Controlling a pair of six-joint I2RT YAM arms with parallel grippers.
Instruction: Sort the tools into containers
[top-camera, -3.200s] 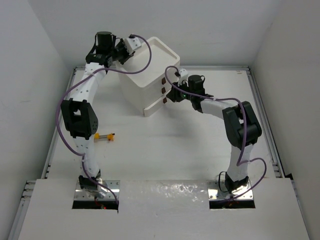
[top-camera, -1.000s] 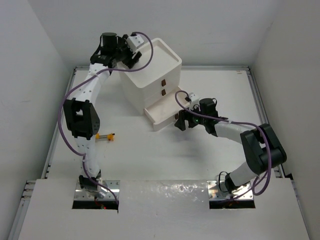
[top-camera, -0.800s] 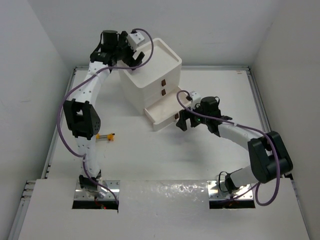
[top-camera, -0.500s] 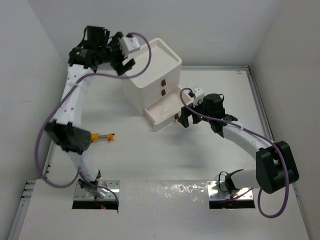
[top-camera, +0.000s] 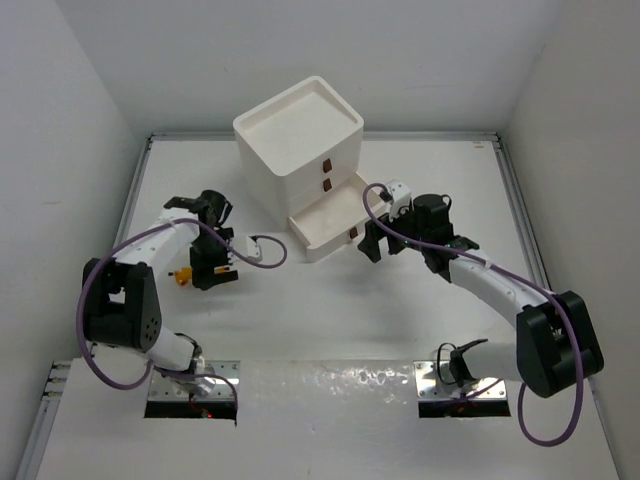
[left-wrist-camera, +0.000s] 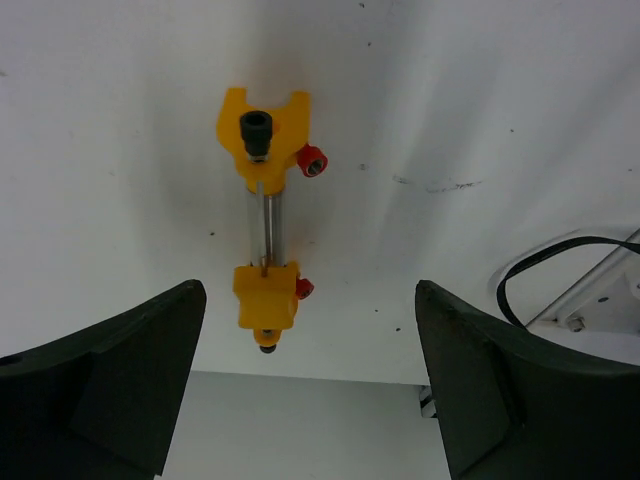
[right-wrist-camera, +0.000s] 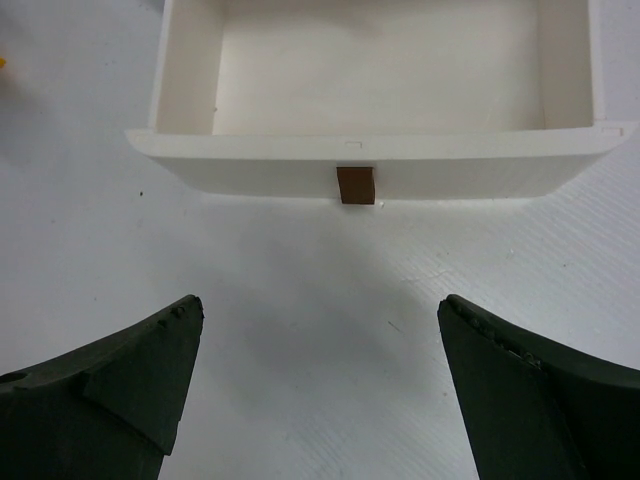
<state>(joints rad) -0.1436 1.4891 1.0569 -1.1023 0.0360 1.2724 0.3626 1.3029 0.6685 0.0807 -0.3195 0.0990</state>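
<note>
The left gripper lowers its open fingers astride the tool's thin metal shaft (left-wrist-camera: 267, 230) below it next, slimmer there than the yellow ends, and closes.
A yellow tool (left-wrist-camera: 265, 230) with a thin metal shaft and small red knobs lies flat on the table; in the top view it is a yellow spot (top-camera: 182, 276) at the left. My left gripper (left-wrist-camera: 310, 292) hovers open just beside it, with nothing between the fingers (top-camera: 207, 272). The white drawer unit (top-camera: 285, 165) stands at the back. Its bottom drawer (right-wrist-camera: 380, 150) is pulled out, and the part I can see is empty. My right gripper (right-wrist-camera: 320, 305) is open just in front of the drawer's dark-red handle (right-wrist-camera: 355, 185), not touching it (top-camera: 370, 243).
The two upper drawers with dark-red handles (top-camera: 326, 174) are shut. The unit has a rimmed top tray (top-camera: 340, 118). White walls enclose the table on three sides. A black cable (left-wrist-camera: 560, 262) lies at the right of the left wrist view.
The right gripper pulled the bottom drawer out, let go and backed slightly off the handle. The left arm left the unit's top and swung down over the yellow tool.
</note>
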